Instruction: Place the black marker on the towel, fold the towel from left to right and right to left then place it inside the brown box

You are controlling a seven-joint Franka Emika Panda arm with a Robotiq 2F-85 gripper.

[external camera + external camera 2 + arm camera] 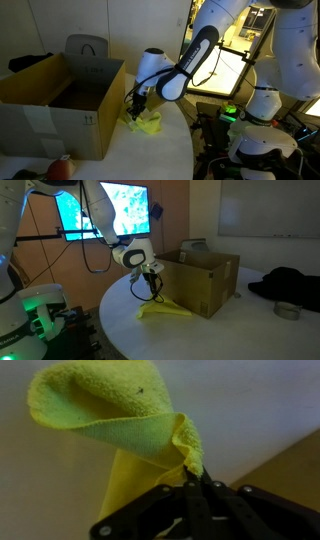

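I should next lower my gripper onto the yellow-green towel (146, 123) beside the brown box and open it to release the towel's edge, because the lifted towel hangs from my fingers.
The yellow-green towel (146, 123) lies on the white table next to the brown box (55, 105). It also shows in an exterior view (160, 308) and in the wrist view (120, 420). My gripper (135, 105) is shut on an edge of the towel and lifts it, so the cloth hangs and curls below the jaws (190, 478). In an exterior view the gripper (152, 283) is beside the box's (205, 280) front corner. The black marker is not visible in any view.
The box's walls stand upright just beside my gripper. A grey chair (87, 45) sits behind the box. Dark cloth (290, 285) and a small round tin (287, 310) lie at the table's far end. A lit screen (115, 208) is behind the arm.
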